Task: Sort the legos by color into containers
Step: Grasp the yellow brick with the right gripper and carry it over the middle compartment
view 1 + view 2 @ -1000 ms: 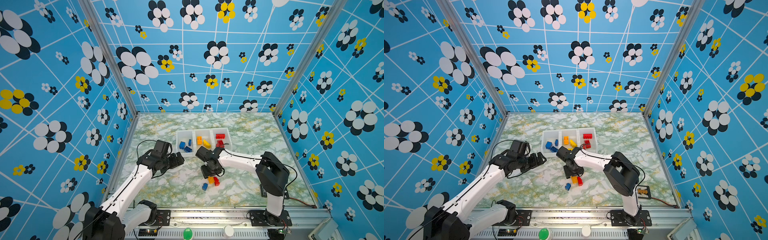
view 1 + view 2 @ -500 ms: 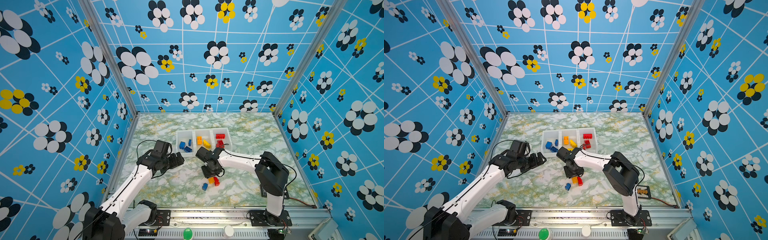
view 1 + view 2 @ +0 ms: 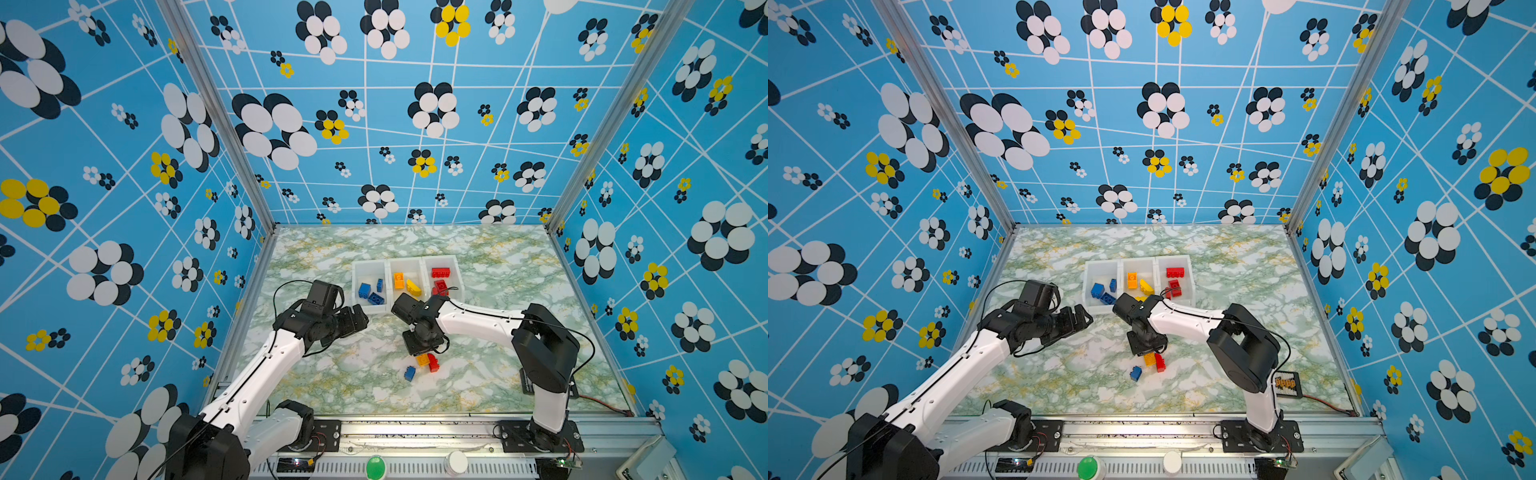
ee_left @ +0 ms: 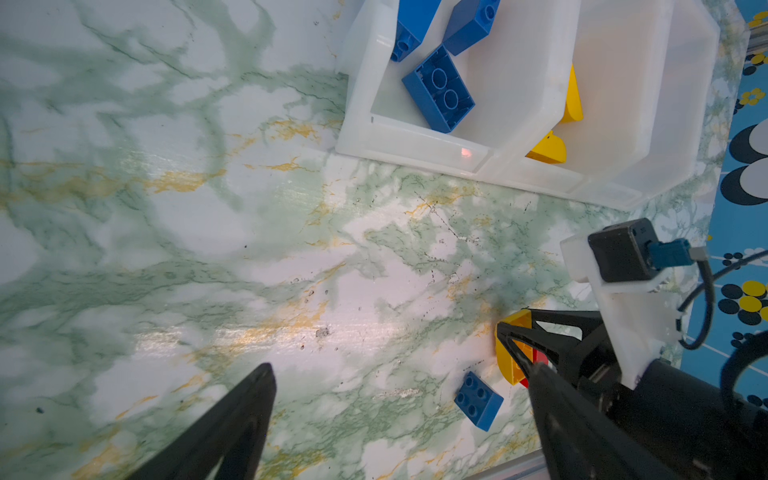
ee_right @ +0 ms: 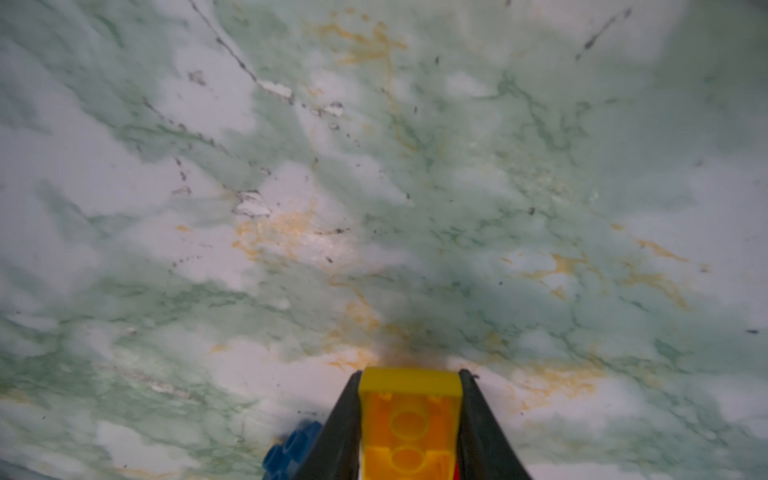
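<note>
My right gripper is holding the yellow brick [image 3: 423, 360] and should next raise it, carry it outward over the middle container [image 3: 406, 279] and release it there, since that container holds the yellow legos.
Three legos are grouped on the marble table in both top views: a yellow brick [image 3: 423, 360], a red brick [image 3: 434, 363] right beside it and a blue brick [image 3: 410, 373] a little apart. My right gripper [image 3: 421, 354] points down, shut on the yellow brick [image 5: 409, 415], its hollow underside facing the wrist camera. The blue brick [image 5: 291, 453] lies just beside one finger. The containers [image 3: 423, 266] stand behind in a row, holding blue, yellow and red legos from left to right. My left gripper [image 3: 360, 322] hovers open by the blue bin, empty [image 4: 401, 368].
A black flat device [image 3: 1286, 384] with orange markings and a cable lies on the table near the right arm's base. Patterned walls close in the table on three sides. The metal rail [image 3: 415, 432] runs along the front edge.
The right gripper's jaws have closed onto the yellow brick. The brick stays where it was on the table. The left arm has not moved.
</note>
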Motion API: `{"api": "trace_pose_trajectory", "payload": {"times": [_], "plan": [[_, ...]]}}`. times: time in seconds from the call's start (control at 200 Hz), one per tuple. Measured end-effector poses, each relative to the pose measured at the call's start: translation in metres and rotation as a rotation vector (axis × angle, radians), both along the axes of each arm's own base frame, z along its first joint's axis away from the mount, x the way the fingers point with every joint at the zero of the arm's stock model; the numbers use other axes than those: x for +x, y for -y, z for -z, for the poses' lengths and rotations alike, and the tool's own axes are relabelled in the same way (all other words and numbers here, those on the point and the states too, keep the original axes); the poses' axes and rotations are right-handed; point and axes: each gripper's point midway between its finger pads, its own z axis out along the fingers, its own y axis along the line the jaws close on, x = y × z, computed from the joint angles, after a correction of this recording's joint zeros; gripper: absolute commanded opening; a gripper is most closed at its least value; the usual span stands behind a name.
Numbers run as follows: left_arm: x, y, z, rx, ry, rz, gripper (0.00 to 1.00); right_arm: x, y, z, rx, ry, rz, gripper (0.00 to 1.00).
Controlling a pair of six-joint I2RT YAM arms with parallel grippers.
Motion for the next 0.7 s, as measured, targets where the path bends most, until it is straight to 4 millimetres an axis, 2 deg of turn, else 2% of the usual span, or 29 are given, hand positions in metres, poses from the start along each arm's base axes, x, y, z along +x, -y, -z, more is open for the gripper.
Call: {"api": "trace_pose_trajectory", "payload": {"times": [0.12, 0.27, 0.525, 0.7], "plan": [[0.0, 0.0, 0.0, 0.0, 0.002, 0.001, 0.97, 0.007, -0.007, -0.022, 0.031, 0.029, 0.003, 0.26], [0.0, 0.0, -0.001, 0.0, 0.006, 0.002, 0.97, 0.029, -0.017, -0.056, 0.099, 0.094, 0.024, 0.26], [0.0, 0.0, -0.002, -0.001, 0.01, 0.002, 0.97, 0.074, -0.004, -0.087, 0.133, 0.174, 0.089, 0.26], [0.0, 0.0, -0.004, -0.003, 0.015, 0.002, 0.97, 0.112, -0.001, -0.117, 0.168, 0.254, 0.123, 0.26]]}}
